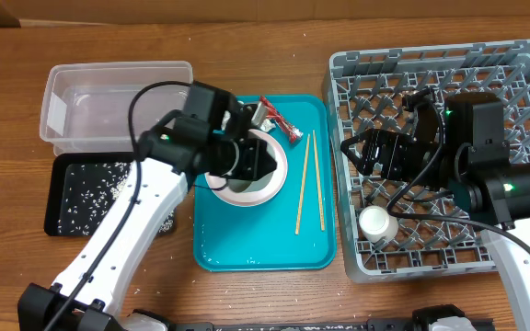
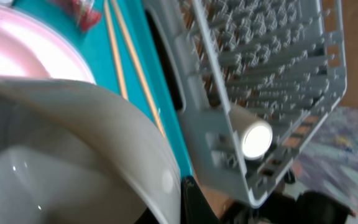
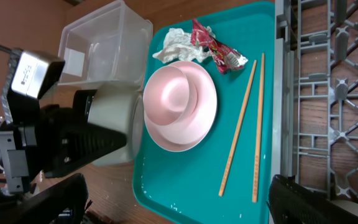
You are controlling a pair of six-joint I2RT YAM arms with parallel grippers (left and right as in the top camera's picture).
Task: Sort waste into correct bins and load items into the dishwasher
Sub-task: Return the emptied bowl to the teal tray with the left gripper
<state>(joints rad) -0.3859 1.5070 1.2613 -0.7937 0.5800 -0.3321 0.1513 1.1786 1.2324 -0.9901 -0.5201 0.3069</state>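
Observation:
The tray's bare near end (image 1: 250,236) lies below and behind my left gripper, so it will next move back and down to release the bowl clear of the plate.
My left gripper (image 1: 237,161) is shut on the rim of a whitish bowl (image 2: 73,155) and holds it tilted over the left side of the teal tray (image 1: 265,239). The bowl also shows in the right wrist view (image 3: 112,121). Beside it a pale pink plate (image 3: 176,134) carries a small pink bowl (image 3: 178,93). A crumpled white napkin (image 3: 174,46) and a red wrapper (image 3: 213,43) lie at the tray's far end. Two chopsticks (image 1: 307,182) lie on the tray's right side. My right gripper (image 1: 362,152) is open and empty over the grey dish rack (image 1: 523,64), which holds a white cup (image 1: 375,223).
A clear plastic tub (image 1: 118,101) stands at the back left. In front of it is a black tray (image 1: 86,188) strewn with whitish food scraps. The rack's latticed wall (image 2: 229,130) rises right beside the teal tray's right edge.

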